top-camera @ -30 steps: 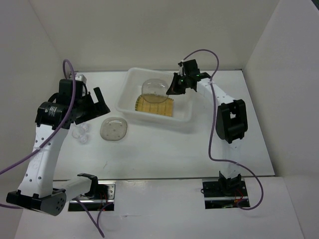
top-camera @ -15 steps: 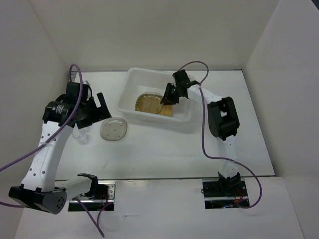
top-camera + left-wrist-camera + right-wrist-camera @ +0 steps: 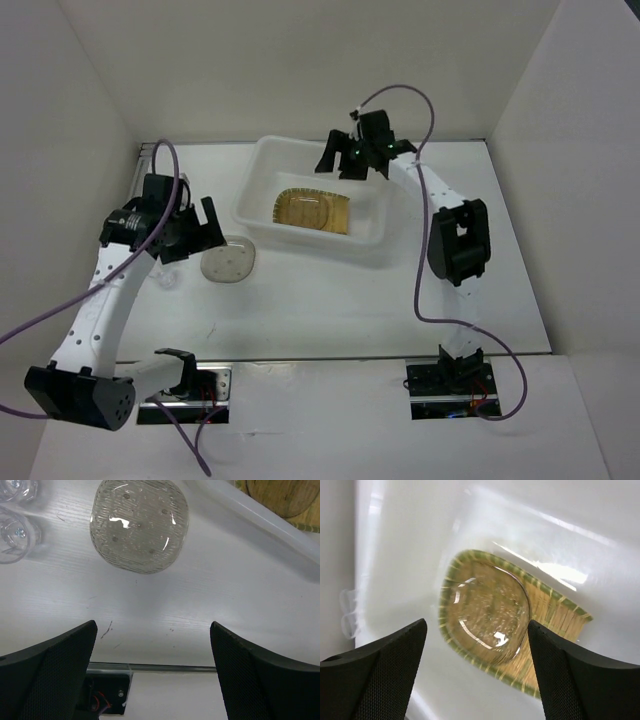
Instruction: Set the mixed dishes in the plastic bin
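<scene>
Bare tabletop between saucer and cups leaves room for a finger, so my open left gripper will next lower onto the saucer's edge by the cups.
The plastic bin (image 3: 258, 196) stands at the back centre of the table. Inside it lies the yellow plate (image 3: 335, 213), and a translucent saucer (image 3: 303, 208) rests on the plate. My right gripper (image 3: 338, 162) hovers open over the bin's far side. In its wrist view that saucer (image 3: 487, 612) lies loose on the plate (image 3: 560, 615), below the gripper (image 3: 476, 630). A second saucer (image 3: 228, 260) sits on the table left of the bin, with clear glass cups (image 3: 167, 279) beside it. My left gripper (image 3: 205, 238) hangs open well above the table, holding nothing.
The left wrist view shows two cups (image 3: 12, 530) at the upper left and the bin's rim (image 3: 260, 515) at the upper right. White walls enclose the table on three sides. The arm bases and cables sit at the near edge.
My right gripper opened, left the saucer on the plate in the bin, and drew back towards the far side. The left arm came down, closer to the table saucer.
</scene>
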Tool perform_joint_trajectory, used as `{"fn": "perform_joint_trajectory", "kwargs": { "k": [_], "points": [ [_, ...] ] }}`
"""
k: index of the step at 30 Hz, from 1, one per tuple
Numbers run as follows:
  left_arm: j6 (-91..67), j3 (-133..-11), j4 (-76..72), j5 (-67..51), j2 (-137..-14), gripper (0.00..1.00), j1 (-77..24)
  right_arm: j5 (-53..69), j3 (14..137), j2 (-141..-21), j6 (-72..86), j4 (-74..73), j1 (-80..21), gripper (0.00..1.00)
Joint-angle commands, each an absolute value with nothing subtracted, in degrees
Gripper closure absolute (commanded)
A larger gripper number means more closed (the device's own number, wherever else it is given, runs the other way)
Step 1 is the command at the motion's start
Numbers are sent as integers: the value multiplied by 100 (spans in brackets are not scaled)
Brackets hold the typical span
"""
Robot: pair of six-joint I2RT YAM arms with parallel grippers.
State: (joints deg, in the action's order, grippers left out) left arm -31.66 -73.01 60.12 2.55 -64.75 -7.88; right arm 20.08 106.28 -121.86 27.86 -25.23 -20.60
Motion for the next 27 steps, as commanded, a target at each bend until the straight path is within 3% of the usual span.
{"fn": "perform_joint_trajectory", "kwargs": {
  "k": [1,6,12,27],
  "points": [
    [-2602,-6847,5555,44,-6724,0,-624,2355,11776,-11031,1819,-2654,-1582,14],
    [-2408,-6513,4730,-483,-7469,0,-501,3697,12427,-10644,1529,-3189,-496,12],
    [-2022,-6513,4202,-247,-8630,0,-203,5113,11788,-10117,1792,-3129,675,12],
    [-1960,-6873,3815,324,-9940,0,-26,6072,10899,-9695,1898,-2866,800,12]
  ]
}}
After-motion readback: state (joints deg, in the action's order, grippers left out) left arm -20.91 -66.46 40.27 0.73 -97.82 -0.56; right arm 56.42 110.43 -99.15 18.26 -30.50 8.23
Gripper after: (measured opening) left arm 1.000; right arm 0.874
